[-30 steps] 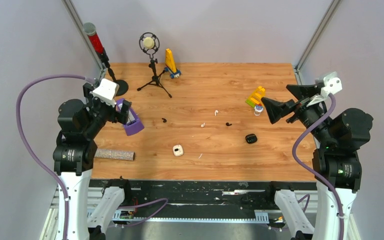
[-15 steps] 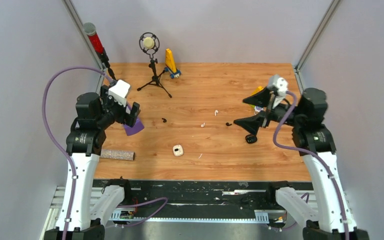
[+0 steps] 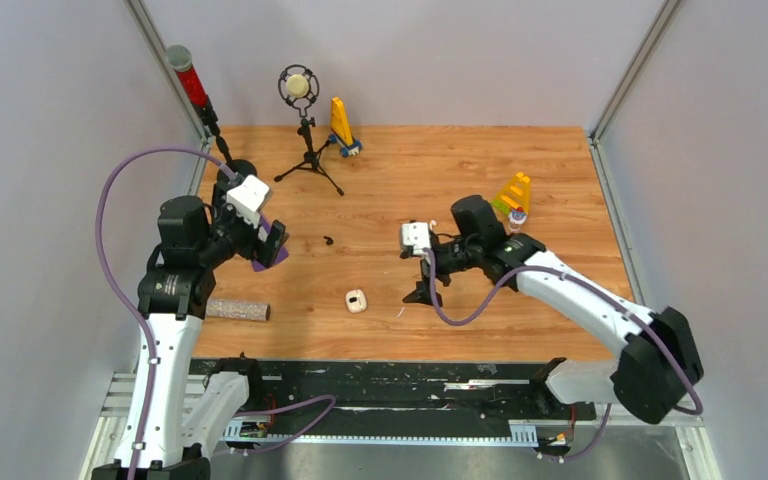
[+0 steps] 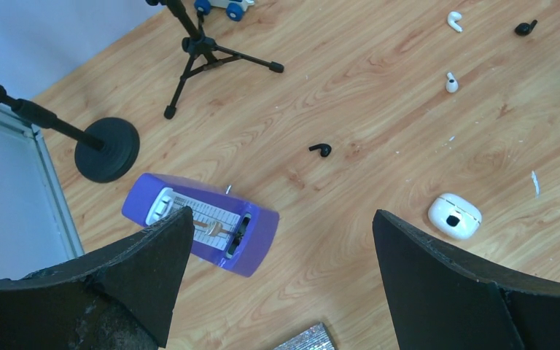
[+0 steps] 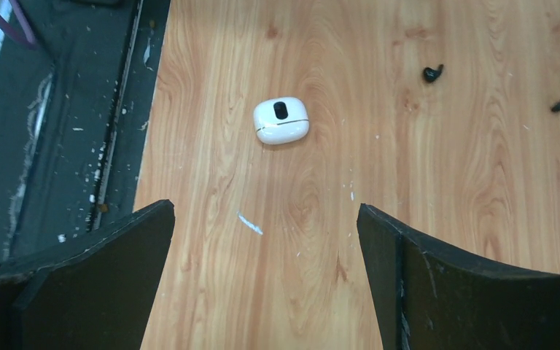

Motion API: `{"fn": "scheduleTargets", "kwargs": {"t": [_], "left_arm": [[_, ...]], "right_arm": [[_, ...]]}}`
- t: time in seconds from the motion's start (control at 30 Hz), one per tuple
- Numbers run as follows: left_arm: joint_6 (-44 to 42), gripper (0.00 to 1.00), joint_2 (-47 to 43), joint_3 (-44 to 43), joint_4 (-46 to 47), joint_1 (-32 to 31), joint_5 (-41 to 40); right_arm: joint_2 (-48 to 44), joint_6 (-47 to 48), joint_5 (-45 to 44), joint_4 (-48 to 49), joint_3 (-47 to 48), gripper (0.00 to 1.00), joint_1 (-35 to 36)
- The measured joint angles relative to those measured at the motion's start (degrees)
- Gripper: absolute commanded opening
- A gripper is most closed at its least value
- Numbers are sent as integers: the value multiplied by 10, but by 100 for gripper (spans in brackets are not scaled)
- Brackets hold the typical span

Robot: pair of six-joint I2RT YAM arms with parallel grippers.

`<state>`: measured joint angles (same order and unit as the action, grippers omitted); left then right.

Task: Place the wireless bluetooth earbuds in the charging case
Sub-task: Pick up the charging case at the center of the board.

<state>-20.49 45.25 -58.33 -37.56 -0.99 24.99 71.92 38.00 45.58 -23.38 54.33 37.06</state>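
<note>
The white charging case [image 3: 356, 300] [image 5: 281, 121] is below and to the left in the top view, still shut, so the robot's right gripper should move over it next and then down around it.
A white charging case [image 3: 356, 300] [image 4: 454, 216] [image 5: 281, 121] lies shut on the wooden table, near the front. One black earbud [image 3: 329, 240] [image 4: 320, 149] [image 5: 432, 73] lies behind it. In the left wrist view two white earbuds [image 4: 454, 20] [image 4: 450, 82] and a second black earbud [image 4: 526, 28] lie further right. My right gripper [image 3: 426, 280] [image 5: 264, 210] hangs open over bare wood just right of the white case, nothing between its fingers. My left gripper [image 3: 270, 242] [image 4: 283, 219] is open above the table's left side, empty.
A purple metronome [image 3: 270, 256] [image 4: 200, 222] lies under the left gripper, a glitter roll [image 3: 232, 310] in front of it. A thin white sliver [image 3: 400, 312] [image 5: 249, 224] lies by the right gripper. Microphone tripod [image 3: 305, 150], stand base [image 4: 107, 149] and yellow toys [image 3: 513, 192] stand at the back.
The right arm has swung from the table's right edge to the middle, its gripper now low beside the white case. The left arm has moved slightly to the right. Both grippers stayed open.
</note>
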Motion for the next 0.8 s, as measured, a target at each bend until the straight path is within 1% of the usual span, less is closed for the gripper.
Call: {"fn": "scheduleTargets", "kwargs": {"t": [0.1, 0.17, 0.3, 0.4, 0.57, 0.8], "left_arm": [[-3, 100, 0, 0, 0, 0, 5], [-5, 100, 0, 0, 0, 0, 5], [-5, 100, 0, 0, 0, 0, 5], [-5, 100, 0, 0, 0, 0, 7], [-5, 100, 0, 0, 0, 0, 9], [-5, 100, 0, 0, 0, 0, 11]], "right_arm": [[60, 45, -3, 32, -3, 99, 28], [104, 58, -16, 51, 1, 99, 52], [195, 66, -53, 70, 29, 99, 97], [244, 72, -76, 84, 47, 96, 119], [301, 86, -100, 94, 80, 93, 127], [377, 81, -113, 94, 151, 91, 127]]}}
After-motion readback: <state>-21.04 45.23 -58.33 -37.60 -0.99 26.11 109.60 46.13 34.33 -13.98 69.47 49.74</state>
